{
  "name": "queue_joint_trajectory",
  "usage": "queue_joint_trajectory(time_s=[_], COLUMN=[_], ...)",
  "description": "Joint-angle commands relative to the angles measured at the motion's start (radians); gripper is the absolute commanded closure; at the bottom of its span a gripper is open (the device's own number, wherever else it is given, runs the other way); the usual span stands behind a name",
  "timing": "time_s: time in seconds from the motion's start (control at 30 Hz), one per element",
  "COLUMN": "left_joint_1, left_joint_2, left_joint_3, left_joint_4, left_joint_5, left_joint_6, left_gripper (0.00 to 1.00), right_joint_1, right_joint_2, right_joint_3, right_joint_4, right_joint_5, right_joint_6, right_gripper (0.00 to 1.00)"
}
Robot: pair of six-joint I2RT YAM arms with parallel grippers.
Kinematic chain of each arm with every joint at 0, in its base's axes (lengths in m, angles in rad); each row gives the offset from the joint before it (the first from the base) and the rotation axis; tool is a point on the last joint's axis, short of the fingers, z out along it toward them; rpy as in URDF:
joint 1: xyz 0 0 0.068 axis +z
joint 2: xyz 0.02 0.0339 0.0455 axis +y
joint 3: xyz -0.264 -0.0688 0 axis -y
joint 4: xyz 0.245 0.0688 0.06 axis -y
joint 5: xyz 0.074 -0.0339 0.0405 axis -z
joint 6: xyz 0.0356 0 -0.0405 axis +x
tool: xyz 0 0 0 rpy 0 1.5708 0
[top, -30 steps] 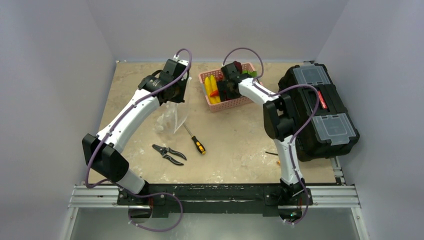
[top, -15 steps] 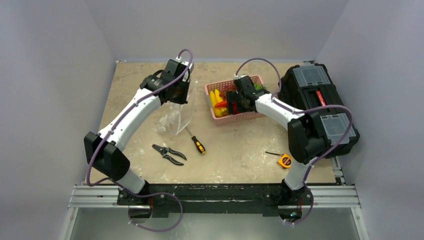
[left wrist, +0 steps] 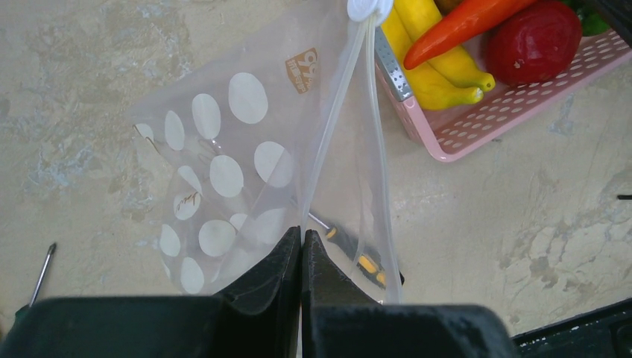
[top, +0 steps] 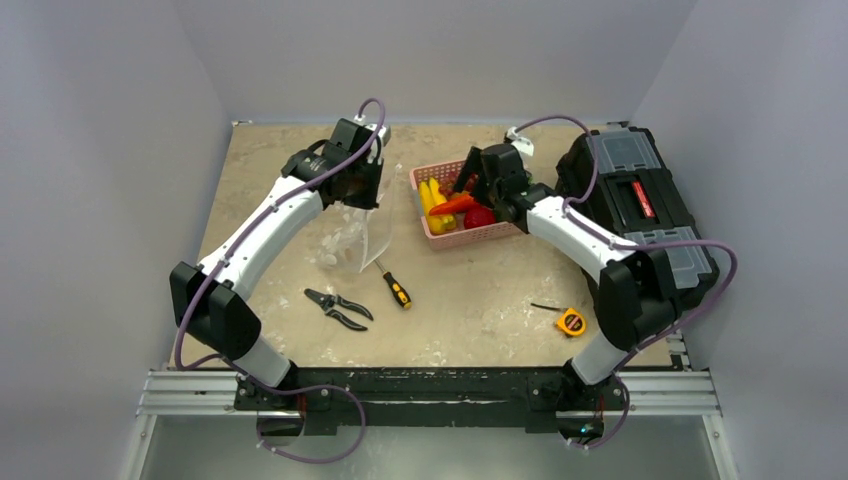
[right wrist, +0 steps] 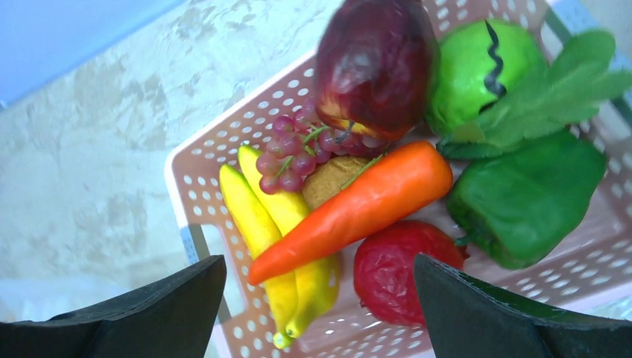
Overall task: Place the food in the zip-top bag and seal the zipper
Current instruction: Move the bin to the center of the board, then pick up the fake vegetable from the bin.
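The orange carrot is on top and lies at an angle to my open fingers. My right gripper should next go down and turn onto the carrot's thick end.
My left gripper (left wrist: 301,240) is shut on one lip of the clear polka-dot zip-top bag (left wrist: 223,171) and holds it hanging above the table; its mouth gapes, with the two zipper strips (left wrist: 335,119) meeting at a white end piece. In the top view the left gripper (top: 355,190) holds the bag (top: 350,238) left of the pink basket (top: 478,238). My right gripper (right wrist: 320,298) is open and empty above the basket, over the orange carrot (right wrist: 358,209), a red piece (right wrist: 402,268), yellow pieces (right wrist: 261,224), green peppers (right wrist: 522,194) and a dark red apple (right wrist: 373,60).
A yellow-handled screwdriver (top: 392,283) and pliers (top: 338,308) lie on the table below the bag. A yellow tape measure (top: 571,321) lies near the right arm. A large black toolbox (top: 640,200) stands at the right edge, close to the basket.
The right arm swung out rightward and its gripper rose off the basket, which slid nearer and to the right. The tape measure came into view. The left gripper kept holding the bag.
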Motion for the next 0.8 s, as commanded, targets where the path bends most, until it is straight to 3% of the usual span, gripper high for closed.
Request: queue_joint_trajectory(time_s=[0.0, 0.17, 0.53, 0.63, 0.77], left_joint_1=[0.005, 0.006, 0.009, 0.008, 0.012], left_joint_2=[-0.011, -0.011, -0.029, -0.035, -0.034], left_joint_3=[0.007, 0.011, 0.014, 0.007, 0.014], left_joint_4=[0.027, 0.025, 0.024, 0.029, 0.024], left_joint_5=[0.045, 0.045, 0.064, 0.047, 0.065], left_joint_6=[-0.025, -0.024, -0.025, -0.023, -0.024], left_gripper=[1.0, 1.0, 1.0, 1.0, 1.0], right_joint_1=[0.002, 0.002, 0.0, -0.002, -0.003], right_joint_2=[0.027, 0.055, 0.16, 0.189, 0.218], right_joint_3=[-0.005, -0.043, -0.06, -0.042, -0.031], right_joint_4=[0.017, 0.041, 0.089, 0.069, 0.068], right_joint_5=[0.114, 0.198, 0.234, 0.238, 0.245], right_joint_6=[0.384, 0.562, 0.649, 0.67, 0.687], right_gripper=[0.02, 0.07, 0.25, 0.35, 0.35])
